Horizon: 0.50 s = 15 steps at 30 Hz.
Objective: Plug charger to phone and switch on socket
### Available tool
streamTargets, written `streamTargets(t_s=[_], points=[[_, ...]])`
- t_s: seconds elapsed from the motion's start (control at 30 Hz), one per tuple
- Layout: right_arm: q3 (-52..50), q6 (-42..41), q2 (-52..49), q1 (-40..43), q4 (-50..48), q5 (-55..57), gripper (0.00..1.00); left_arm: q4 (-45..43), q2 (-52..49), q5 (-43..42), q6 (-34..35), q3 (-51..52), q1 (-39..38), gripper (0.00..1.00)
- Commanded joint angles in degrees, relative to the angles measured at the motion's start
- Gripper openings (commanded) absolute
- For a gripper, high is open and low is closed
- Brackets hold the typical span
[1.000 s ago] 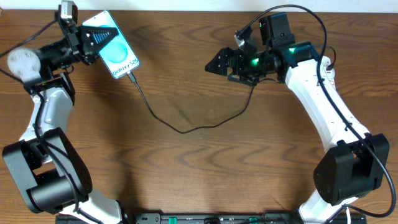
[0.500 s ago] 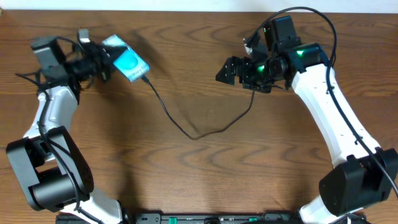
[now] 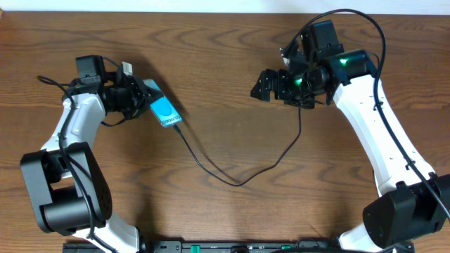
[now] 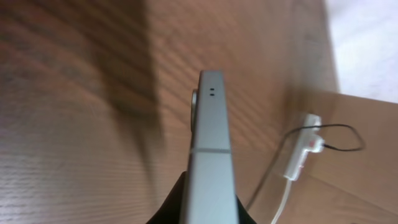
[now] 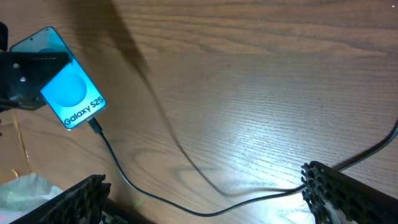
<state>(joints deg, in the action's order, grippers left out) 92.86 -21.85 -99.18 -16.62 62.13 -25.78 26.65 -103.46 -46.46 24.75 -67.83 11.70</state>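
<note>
The charger is already plugged into the phone's lower end, so my left gripper should next go down to the bare tabletop below and let go of the phone (image 3: 164, 112) there.
The phone (image 3: 164, 112), its blue screen reading "Galaxy S25", is lifted off the table with my left gripper (image 3: 150, 103) shut on it. In the left wrist view the phone (image 4: 211, 137) stands edge-on between the dark fingers (image 4: 173, 210). The charger (image 3: 235, 181), a thin black cable, is plugged into the phone's lower end and sags across the table toward my right arm. My right gripper (image 3: 262, 85) hovers open over the table; in its wrist view the charger (image 5: 134, 190) runs below its spread fingers (image 5: 348, 193). The white socket (image 4: 302, 152) shows only far off in the left wrist view.
A white cord (image 4: 280, 205) trails from the socket. Something white and crumpled (image 5: 25, 186) lies at the lower left of the right wrist view. The table's far edge (image 4: 329, 74) lies beyond the phone.
My left arm has swung the phone down and to the right, turning it, and the cable's slack has followed. My right gripper has drifted slightly right and stays open.
</note>
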Motion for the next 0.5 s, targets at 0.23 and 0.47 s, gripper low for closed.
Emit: streamTargets(t_s=[0.23,0.47], points=[[0.5,1.1,1.4,-2.4,0.9,2.5,0.99,6.1,0.6,13.3,-3.7,0.3,-2.6,0.07],[0.5,1.1,1.4,-3.4,0.9,3.2,0.99,4.3,0.5,15.0,-3.7,4.7,-3.9,0.07]])
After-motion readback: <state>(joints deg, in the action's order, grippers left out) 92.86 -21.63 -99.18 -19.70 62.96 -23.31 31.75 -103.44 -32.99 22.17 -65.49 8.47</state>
